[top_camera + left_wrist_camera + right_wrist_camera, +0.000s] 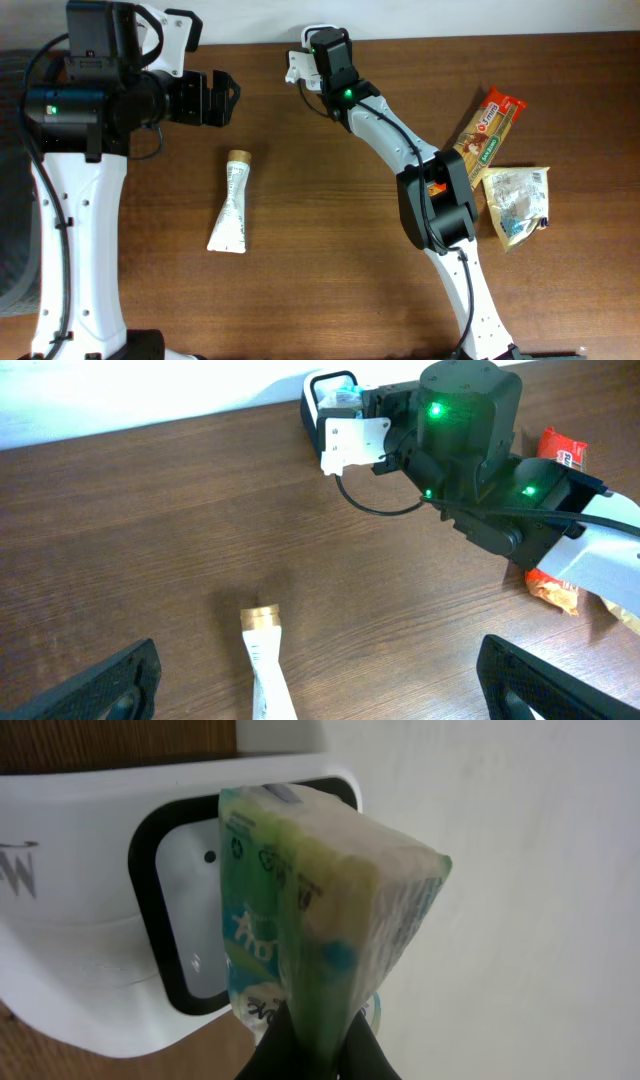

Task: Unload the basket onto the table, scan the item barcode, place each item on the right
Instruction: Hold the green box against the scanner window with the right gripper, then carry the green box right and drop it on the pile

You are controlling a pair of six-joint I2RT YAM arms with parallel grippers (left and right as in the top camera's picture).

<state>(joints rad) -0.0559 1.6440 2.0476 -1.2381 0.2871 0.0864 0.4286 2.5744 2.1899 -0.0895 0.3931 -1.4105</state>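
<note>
Next, my right gripper swings back and to its right in the overhead view to the clear bag's snack-side edge [487, 199] there and releases the packet.
My right gripper [315, 1045] is shut on a green and white packet [320, 910], pinching its lower edge. The packet stands upright right in front of the dark window of the white barcode scanner [80, 960]. From overhead, that gripper [303, 66] is at the table's far edge beside the scanner [318, 31]. The left wrist view shows the same packet [345, 398] against the scanner [318, 385]. My left gripper [222, 97] is open and holds nothing; its fingers [120, 680] hang wide apart above a white tube.
A white tube with a gold cap [233, 203] lies left of centre, its cap [260, 617] pointing to the far side. An orange and green snack packet [487, 125] and a clear bag [517, 203] lie at the right.
</note>
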